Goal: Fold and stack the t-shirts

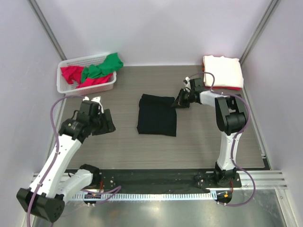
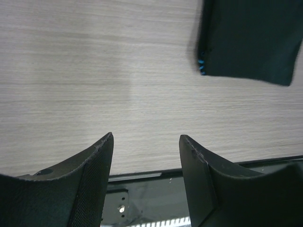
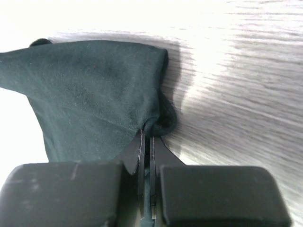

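Observation:
The right gripper lifts the black t-shirt next, carries it outward over the folded white t-shirt, lowers it and releases its corner, as it lies folded.
A folded black t-shirt lies flat in the middle of the table. My right gripper is shut on its far right corner; the right wrist view shows the pinched black cloth bunched at my right gripper's tips. My left gripper is open and empty, high over bare table left of the shirt, whose edge shows in the left wrist view. Red and green t-shirts lie crumpled in the white basket. A folded white t-shirt lies at the far right on a red one.
The white lattice basket stands at the far left corner. The folded stack lies at the far right corner beside the wall. The black base rail runs along the near table edge and shows between my left fingers.

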{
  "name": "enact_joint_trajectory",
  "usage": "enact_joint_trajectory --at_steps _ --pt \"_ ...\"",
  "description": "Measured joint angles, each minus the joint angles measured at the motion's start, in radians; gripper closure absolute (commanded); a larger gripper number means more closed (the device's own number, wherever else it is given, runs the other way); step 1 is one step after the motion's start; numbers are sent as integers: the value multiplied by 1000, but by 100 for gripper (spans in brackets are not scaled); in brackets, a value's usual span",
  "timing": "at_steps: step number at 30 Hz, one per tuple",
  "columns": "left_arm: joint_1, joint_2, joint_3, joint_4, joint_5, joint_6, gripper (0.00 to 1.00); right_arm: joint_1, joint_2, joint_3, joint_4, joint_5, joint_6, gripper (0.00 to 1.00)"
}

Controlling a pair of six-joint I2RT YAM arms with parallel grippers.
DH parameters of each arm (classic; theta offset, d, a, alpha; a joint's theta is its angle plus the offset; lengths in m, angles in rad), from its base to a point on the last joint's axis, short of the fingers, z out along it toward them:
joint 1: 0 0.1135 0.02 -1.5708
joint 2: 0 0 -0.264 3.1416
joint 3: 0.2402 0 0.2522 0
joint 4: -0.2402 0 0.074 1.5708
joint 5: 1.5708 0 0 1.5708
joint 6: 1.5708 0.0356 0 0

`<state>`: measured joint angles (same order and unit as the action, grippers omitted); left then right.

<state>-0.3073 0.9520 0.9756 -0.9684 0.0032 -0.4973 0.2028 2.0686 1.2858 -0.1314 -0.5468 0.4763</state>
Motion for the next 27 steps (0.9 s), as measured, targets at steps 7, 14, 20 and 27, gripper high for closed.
enact_joint_trajectory --at_steps 7,14,20,27 --pt "0 -167 -64 65 17 -25 40 3 -65 91 -182 93 -119 99" --pt "0 -251 -84 92 -21 -47 43 -26 -153 190 -294 196 -219 99" --pt "0 -261 -84 95 -67 -53 43 -55 -180 288 -394 330 -321 99" --pt "0 -254 -84 94 -97 -67 44 -86 -185 459 -492 480 -460 99"
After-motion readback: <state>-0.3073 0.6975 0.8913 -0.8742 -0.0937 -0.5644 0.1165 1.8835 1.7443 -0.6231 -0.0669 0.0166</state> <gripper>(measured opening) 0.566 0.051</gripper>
